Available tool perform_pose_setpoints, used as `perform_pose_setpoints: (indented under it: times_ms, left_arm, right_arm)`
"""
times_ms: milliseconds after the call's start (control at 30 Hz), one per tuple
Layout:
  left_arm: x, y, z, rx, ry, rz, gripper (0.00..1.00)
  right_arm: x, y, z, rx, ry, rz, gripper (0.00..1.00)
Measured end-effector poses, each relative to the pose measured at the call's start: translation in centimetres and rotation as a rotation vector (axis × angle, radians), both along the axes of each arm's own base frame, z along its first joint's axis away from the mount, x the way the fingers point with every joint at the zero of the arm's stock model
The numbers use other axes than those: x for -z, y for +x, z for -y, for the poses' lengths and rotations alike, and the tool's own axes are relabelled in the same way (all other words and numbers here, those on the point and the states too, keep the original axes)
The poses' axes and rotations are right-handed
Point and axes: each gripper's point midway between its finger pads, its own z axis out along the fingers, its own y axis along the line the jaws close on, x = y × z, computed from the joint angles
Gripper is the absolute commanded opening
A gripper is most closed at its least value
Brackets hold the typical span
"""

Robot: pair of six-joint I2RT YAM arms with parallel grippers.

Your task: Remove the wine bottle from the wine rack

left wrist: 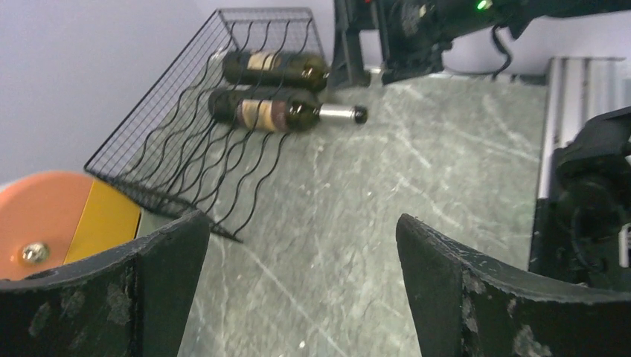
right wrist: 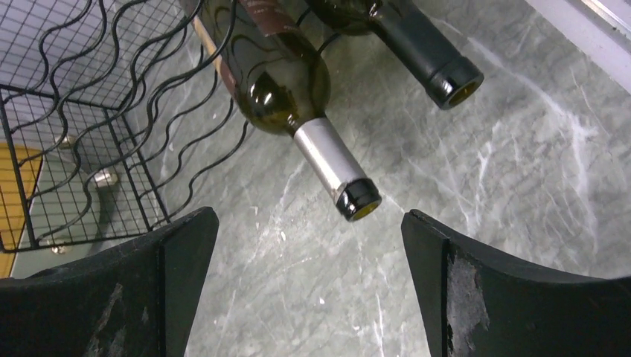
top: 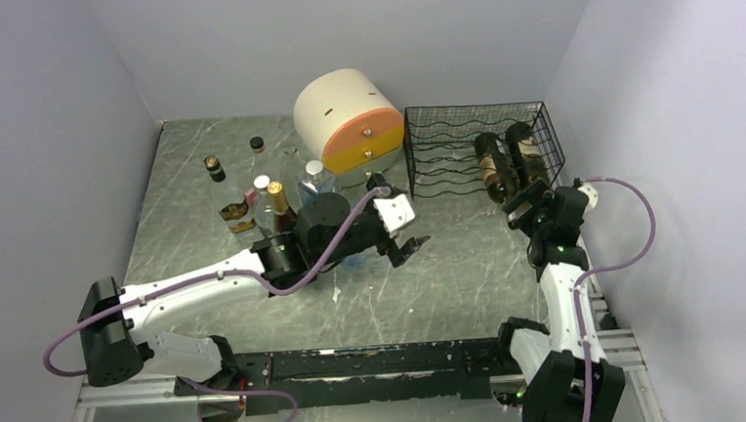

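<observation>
My right gripper lowers its open fingers on either side of the silver-foil neck (right wrist: 327,156) next, where it sticks out from the rack.
The black wire-mesh wine rack (top: 443,133) stands at the back right with two dark wine bottles lying in its right end. The left one (top: 493,169) has a silver-foil neck (right wrist: 327,156); the right one (top: 530,154) has a black neck (right wrist: 424,52). Both necks stick out toward me. My right gripper (top: 525,205) is open and empty, just short of the silver-necked bottle's mouth (right wrist: 357,202). My left gripper (top: 402,240) is open and empty over the table's middle, facing the rack (left wrist: 201,149) and both bottles (left wrist: 275,113).
A cream-and-orange round drawer unit (top: 349,119) stands left of the rack. Several small bottles (top: 251,199) stand at the back left, behind my left arm. Walls close in on three sides.
</observation>
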Motion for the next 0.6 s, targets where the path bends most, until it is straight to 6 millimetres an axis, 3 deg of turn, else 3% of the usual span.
perform_pose_setpoints:
  times_ms: [100, 267, 433, 600]
  left_arm:
    - [1.0, 0.9, -0.4, -0.060, 0.037, 0.004, 1.00]
    - [1.2, 1.6, -1.5, -0.124, 0.045, 0.036, 0.98]
    - [1.2, 1.8, -2.4, -0.180, 0.058, 0.100, 0.98]
    - [1.8, 1.5, -2.7, -0.196, 0.085, 0.155, 0.97]
  right_arm:
    - [0.2, 0.8, 0.7, 0.006, 0.012, 0.022, 1.00]
    - [0.7, 2.6, 2.1, 0.005, 0.057, 0.066, 0.99]
    - [2.9, 3.8, 1.7, -0.064, 0.158, 0.085, 0.97]
    - [5.6, 3.9, 0.8, -0.118, 0.280, 0.080, 0.85]
